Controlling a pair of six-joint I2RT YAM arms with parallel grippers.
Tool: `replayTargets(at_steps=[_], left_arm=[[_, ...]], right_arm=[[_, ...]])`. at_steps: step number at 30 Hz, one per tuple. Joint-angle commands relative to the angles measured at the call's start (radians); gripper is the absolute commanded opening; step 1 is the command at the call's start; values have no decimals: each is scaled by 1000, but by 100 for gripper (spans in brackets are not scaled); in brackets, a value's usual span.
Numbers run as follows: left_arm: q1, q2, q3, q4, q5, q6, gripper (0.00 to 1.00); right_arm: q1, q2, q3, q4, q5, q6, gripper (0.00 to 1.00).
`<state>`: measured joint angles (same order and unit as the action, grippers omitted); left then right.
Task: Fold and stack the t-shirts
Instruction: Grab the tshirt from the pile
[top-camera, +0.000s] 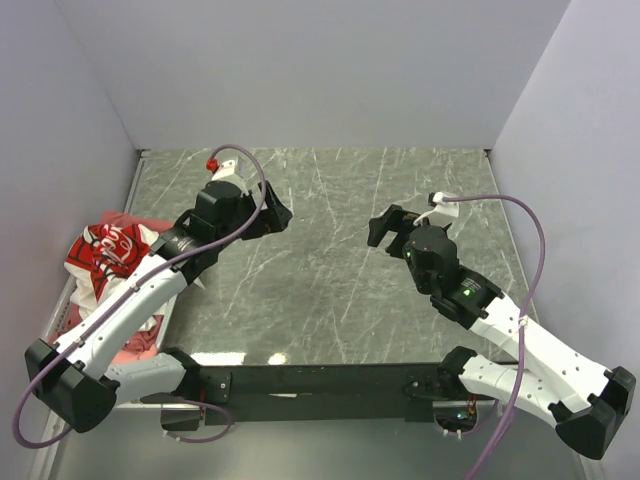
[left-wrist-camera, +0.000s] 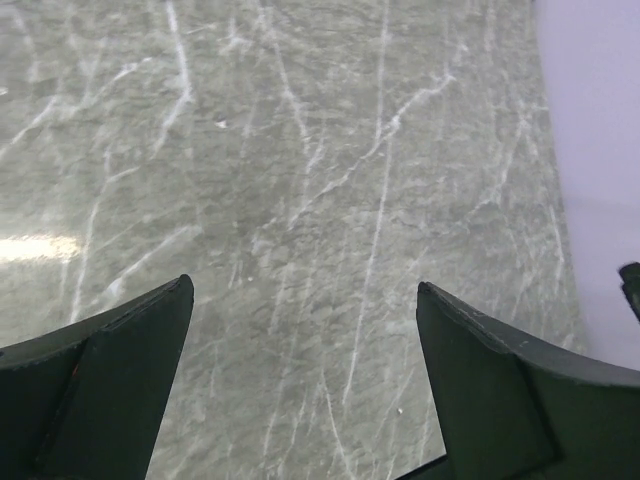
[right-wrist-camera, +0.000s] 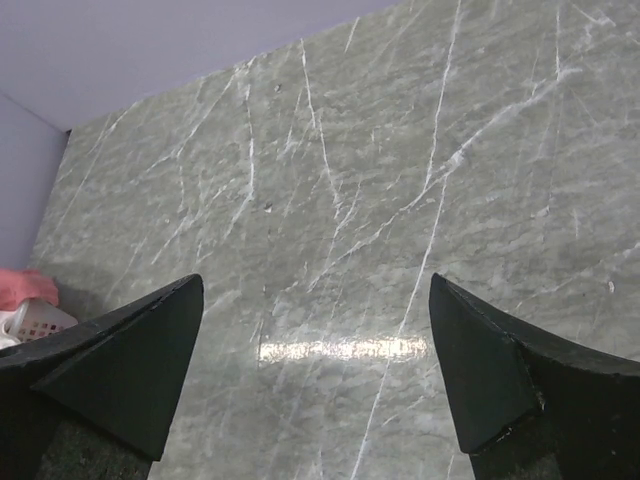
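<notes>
My left gripper should next swing to the left in the top view, over the basket, and then go down onto the white t-shirt's red print (top-camera: 118, 251), since that t-shirt is on top.
The t-shirts lie crumpled in a white wire basket (top-camera: 60, 312) at the table's left edge. A white one with a red lettered print (top-camera: 103, 252) is on top, and salmon-pink fabric (top-camera: 140, 342) shows beneath and behind it. My left gripper (top-camera: 276, 214) hovers over the bare marble to the right of the basket, open and holding nothing; in the left wrist view its gripper (left-wrist-camera: 303, 285) frames only table. My right gripper (top-camera: 384, 228) faces it across the middle, also open and holding nothing (right-wrist-camera: 316, 279). A pink t-shirt (right-wrist-camera: 20, 286) and the basket (right-wrist-camera: 42, 320) show at the right wrist view's left edge.
The grey marble table (top-camera: 330, 270) is walled by pale panels on the left, back and right. A black bar (top-camera: 320, 382) joins the arm bases at the near edge. Purple cables loop off both arms. A dark part, likely the other gripper (left-wrist-camera: 631, 286), pokes into the left wrist view.
</notes>
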<state>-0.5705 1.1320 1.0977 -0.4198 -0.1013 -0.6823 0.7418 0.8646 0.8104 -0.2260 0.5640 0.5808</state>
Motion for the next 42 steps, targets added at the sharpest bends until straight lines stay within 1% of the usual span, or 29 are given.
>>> replayTargets(at_steps=[1, 3, 6, 7, 8, 10, 11, 12, 13, 14, 15, 17, 18, 19, 20, 21, 22, 23, 24, 27, 30, 31, 33, 34, 36, 37, 39, 41, 42], left_arm=[[4, -38, 36, -42, -79, -23, 99], [3, -44, 62, -97, -119, -26, 100], [6, -52, 105, -161, -218, -43, 100], [8, -54, 131, -215, -244, -54, 99], [11, -54, 145, -246, -300, -68, 99], [20, -57, 177, -324, -346, -98, 100], [26, -54, 186, -356, -427, -114, 99], [52, -52, 195, -400, -463, -159, 99], [81, -48, 211, -462, -489, -172, 100], [122, -44, 215, -488, -498, -178, 99], [220, -43, 215, -508, -499, -186, 99], [321, -55, 209, -542, -502, -178, 100], [407, -61, 203, -554, -527, -181, 100], [446, -67, 189, -568, -535, -186, 99], [486, -78, 179, -562, -535, -181, 99], [559, -81, 163, -550, -537, -168, 99], [604, -80, 137, -538, -540, -160, 99], [682, -68, 127, -510, -544, -146, 99], [722, -55, 117, -493, -549, -143, 99], [849, 0, 84, -394, -463, -108, 97], [886, 77, 87, -396, -479, -138, 97], [891, 92, 88, -399, -479, -143, 94], [903, 115, 90, -399, -459, -152, 85], [903, 115, 93, -401, -454, -157, 66], [902, 95, 100, -399, -434, -151, 44], [903, 88, 123, -407, -430, -146, 23], [902, 68, 200, -431, -413, -128, 1], [903, 36, 255, -444, -382, -82, 0], [903, 25, 316, -447, -349, -66, 0]], right_arm=[[4, -24, 1, -1, 17, -22, 100], [4, -29, -4, -7, 17, -25, 100], [4, -29, -5, -27, 20, -25, 100], [4, -26, -5, -35, 19, -25, 100], [4, -27, -4, -48, 17, -24, 100], [4, -26, -8, -53, 10, -25, 100], [4, -26, -13, -58, 5, -29, 100], [2, -29, -14, -59, -6, -33, 100], [4, -29, -14, -65, -10, -35, 100], [2, -32, -14, -70, -12, -35, 100], [4, -36, -16, -76, -18, -35, 100], [2, -45, -36, -58, -45, -39, 100], [4, -58, -45, -47, -59, -42, 100], [4, -62, -56, -36, -78, -44, 100], [4, -67, -69, -18, -88, -42, 100], [4, -70, -74, -13, -96, -41, 100], [4, -70, -80, -9, -114, -39, 100], [2, -70, -82, -3, -122, -36, 100], [4, -68, -83, 0, -131, -35, 100], [4, -75, -97, 14, -168, -33, 100], [4, -79, -112, 22, -174, -38, 100], [2, -81, -112, 19, -170, -38, 100], [4, -88, -114, 14, -158, -38, 100], [4, -88, -117, 14, -154, -41, 100], [4, -95, -117, 17, -153, -39, 100], [4, -95, -114, 17, -154, -38, 100], [4, -93, -109, 16, -161, -36, 99], [4, -90, -97, 14, -171, -32, 99], [4, -88, -90, 16, -182, -30, 99]])
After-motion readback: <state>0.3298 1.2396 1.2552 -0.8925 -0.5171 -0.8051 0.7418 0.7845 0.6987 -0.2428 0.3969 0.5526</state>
